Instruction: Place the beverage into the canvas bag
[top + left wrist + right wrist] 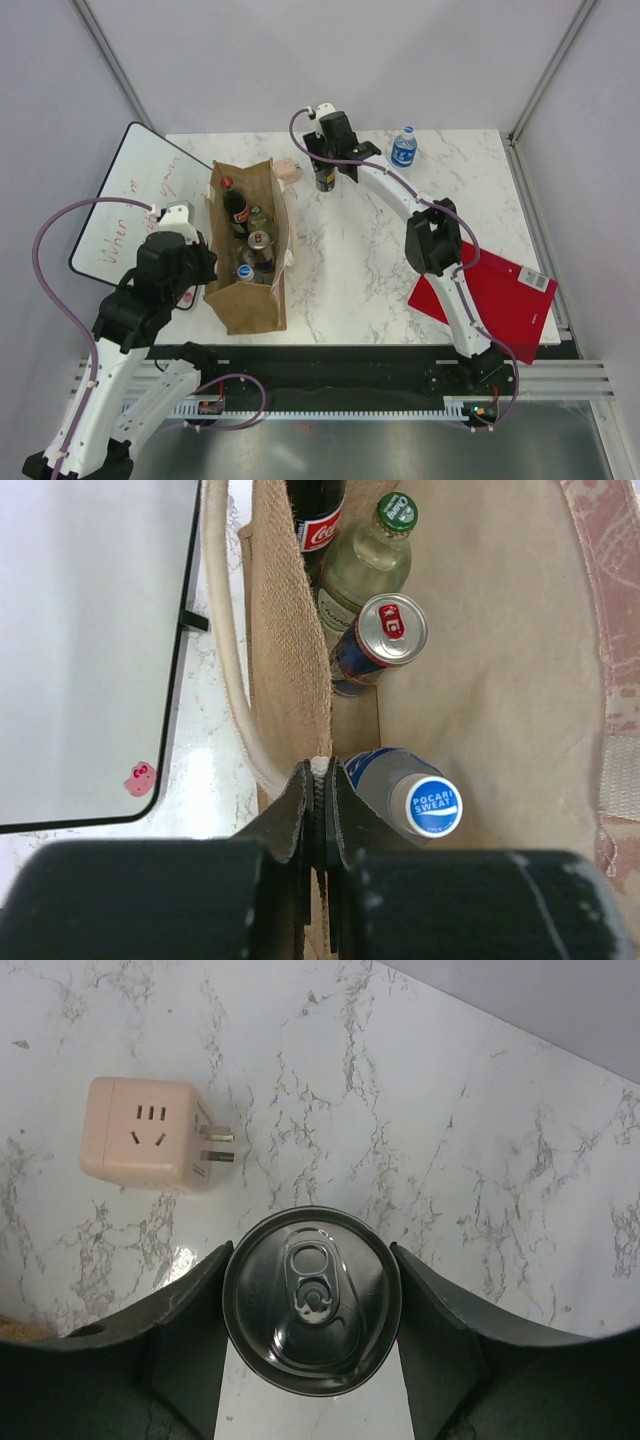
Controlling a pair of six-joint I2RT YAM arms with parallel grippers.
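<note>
I need to lift my right gripper, move left in the top view and bring the can down into the bag's far corner (259, 184), as space beside the cola bottle is open.
The tan canvas bag (250, 305) stands upright at the table's left. It holds a cola bottle (318, 520), a green-capped bottle (372, 550), a can (385, 632) and a Pocari Sweat bottle (415, 798). My left gripper (200, 262) is shut on the bag's left rim (295, 670), next to its white handle (235, 670). My right gripper (327, 168) is at the far middle of the table. Its fingers (190, 1310) press both sides of a black can (312, 1300), seen top-down. The can also shows in the top view (325, 182), right of the bag's far end. I cannot tell if it is lifted.
A pink plug adapter (145, 1132) lies just left of the black can, by the bag's far corner (289, 169). A blue-capped water bottle (404, 147) stands at the far right. A whiteboard (125, 205) lies left of the bag. A red folder (495, 300) overhangs the right near edge.
</note>
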